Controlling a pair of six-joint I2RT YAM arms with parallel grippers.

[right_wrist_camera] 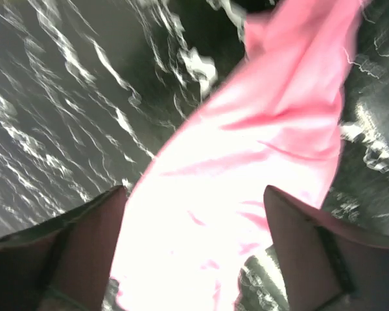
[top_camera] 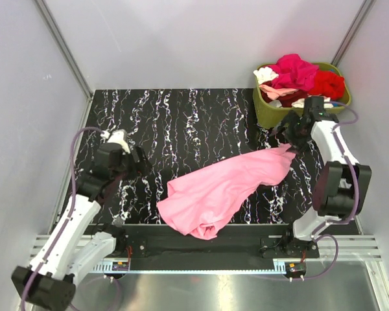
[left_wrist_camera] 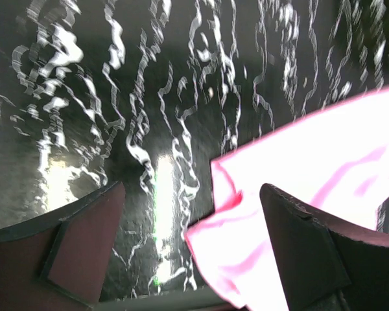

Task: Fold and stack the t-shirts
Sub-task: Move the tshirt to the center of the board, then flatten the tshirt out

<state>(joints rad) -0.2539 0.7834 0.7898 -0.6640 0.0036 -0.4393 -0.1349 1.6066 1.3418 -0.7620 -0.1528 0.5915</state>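
The shirt's near edge point(top_camera: 176, 225) hangs over the table, back from my right gripper and to its left in the top view, so my right gripper should swing there and go down to pinch it.
A medium pink t-shirt point(top_camera: 227, 188) lies crumpled in a long diagonal strip on the black marbled table point(top_camera: 181, 116), from the near middle up toward the right. My right gripper point(top_camera: 290, 134) hovers over its far right end. In the right wrist view this gripper point(right_wrist_camera: 194, 189) is open, with the pink cloth point(right_wrist_camera: 259, 129) spread below the jaws and not pinched. My left gripper point(top_camera: 139, 162) stands open to the left of the shirt. The left wrist view shows that gripper point(left_wrist_camera: 193, 188) above the table, with the shirt's edge point(left_wrist_camera: 324, 155) under its right finger point(left_wrist_camera: 298, 240).
An olive-green tub point(top_camera: 266, 113) at the back right corner holds a heap of magenta, red, pale pink and white t-shirts point(top_camera: 298, 72). Grey walls close in the table on three sides. The arm bases sit along the near edge.
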